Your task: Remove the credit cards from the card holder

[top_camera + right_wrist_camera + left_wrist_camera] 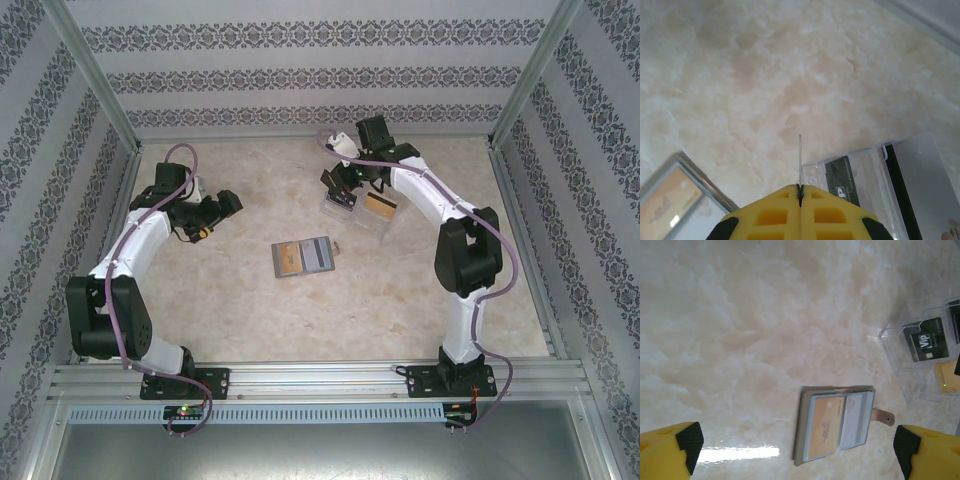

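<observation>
My right gripper should next move down to the clear tray's slot with the black VIP card (341, 198) (842, 179) and let go of the edge-on credit card, because that slot is below the gripper.
The card holder (322, 254) lies open on the table's middle, a gold credit card (285, 257) in its left pocket. From the left wrist, the holder (801, 425) and the gold card (824, 427) lie between my wide-open fingers. My left gripper (215, 215) hovers at the left, open and empty, apart from the holder. My right gripper (800, 189) is shut on a thin credit card (800, 160) seen edge-on, above the clear tray's near corner. In the top view, the right gripper (340, 190) is over the tray's left end.
A clear plastic tray (362, 222) stands back right of the holder, with a gold card (380, 205) in it. The left wrist view shows a black VIP card (929, 339) in the tray (912, 385). A tan snap tab (883, 415) sticks out of the holder.
</observation>
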`<state>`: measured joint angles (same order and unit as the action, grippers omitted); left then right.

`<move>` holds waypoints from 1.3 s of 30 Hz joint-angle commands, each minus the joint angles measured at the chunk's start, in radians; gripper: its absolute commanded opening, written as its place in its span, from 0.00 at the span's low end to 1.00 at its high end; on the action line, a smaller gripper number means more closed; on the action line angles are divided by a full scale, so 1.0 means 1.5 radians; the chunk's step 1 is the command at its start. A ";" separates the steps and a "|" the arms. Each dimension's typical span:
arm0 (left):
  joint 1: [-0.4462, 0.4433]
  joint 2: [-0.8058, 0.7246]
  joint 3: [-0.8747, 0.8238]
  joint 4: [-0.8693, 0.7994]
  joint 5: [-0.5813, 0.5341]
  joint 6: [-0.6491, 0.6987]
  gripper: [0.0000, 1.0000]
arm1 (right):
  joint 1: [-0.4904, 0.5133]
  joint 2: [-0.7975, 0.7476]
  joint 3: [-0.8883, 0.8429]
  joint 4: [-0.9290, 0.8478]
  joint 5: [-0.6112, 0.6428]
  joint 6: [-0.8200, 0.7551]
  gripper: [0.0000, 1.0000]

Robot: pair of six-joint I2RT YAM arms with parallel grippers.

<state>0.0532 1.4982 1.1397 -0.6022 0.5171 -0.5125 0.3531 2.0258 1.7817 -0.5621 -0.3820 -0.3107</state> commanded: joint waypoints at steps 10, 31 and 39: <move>0.016 0.050 0.034 -0.028 0.003 0.038 1.00 | -0.021 0.090 0.088 -0.057 0.009 -0.136 0.00; 0.016 0.050 0.020 -0.011 0.029 0.020 1.00 | -0.029 0.125 0.111 -0.108 0.031 -0.171 0.05; 0.017 0.040 0.015 -0.014 0.029 0.018 0.99 | -0.026 0.125 0.126 -0.127 0.036 -0.151 0.26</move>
<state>0.0677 1.5711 1.1656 -0.6212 0.5465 -0.4786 0.3161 2.2002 1.9362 -0.7189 -0.3370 -0.5476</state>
